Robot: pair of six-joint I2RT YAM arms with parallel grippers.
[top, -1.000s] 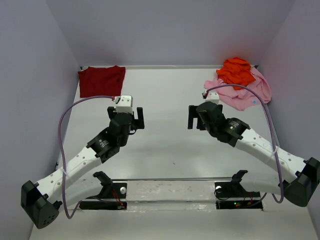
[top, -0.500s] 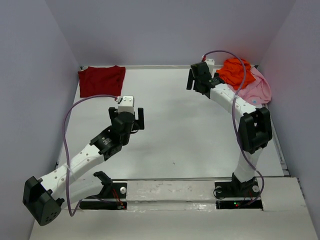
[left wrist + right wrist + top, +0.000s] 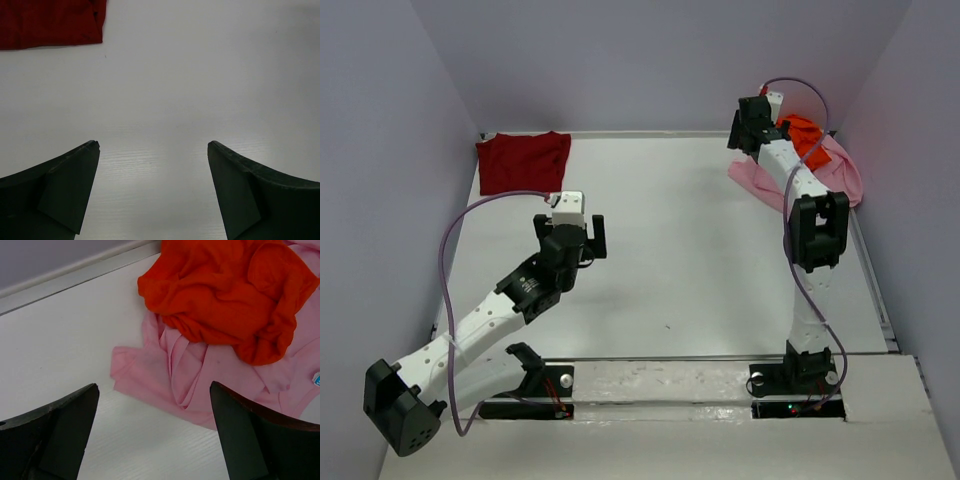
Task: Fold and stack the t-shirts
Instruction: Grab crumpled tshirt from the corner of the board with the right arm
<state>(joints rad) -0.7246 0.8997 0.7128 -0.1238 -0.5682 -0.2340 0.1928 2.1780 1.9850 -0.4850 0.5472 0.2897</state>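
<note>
My right gripper lowers to the edge of the orange t-shirt beside the empty table (image 3: 784,122) (image 3: 151,294) next and closes on a fold, since the shirt lies crumpled.
The maroon t-shirt (image 3: 524,161) lies folded flat at the far left corner; its edge shows in the left wrist view (image 3: 50,22). The orange t-shirt (image 3: 810,135) lies crumpled on the pink t-shirt (image 3: 835,175) at the far right corner. In the right wrist view the orange shirt (image 3: 225,290) sits on the spread pink shirt (image 3: 175,375). My right gripper (image 3: 750,125) is open and empty, raised over the near left edge of that pile (image 3: 154,405). My left gripper (image 3: 572,238) is open and empty over bare table (image 3: 152,160), well short of the maroon shirt.
Purple walls enclose the white table (image 3: 660,250) on the left, back and right. A metal strip (image 3: 75,277) runs along the back edge. The right arm (image 3: 815,240) stands stretched upright along the right side.
My right arm has swung from mid-table up to the far right corner, over the orange and pink pile. The left arm has barely moved.
</note>
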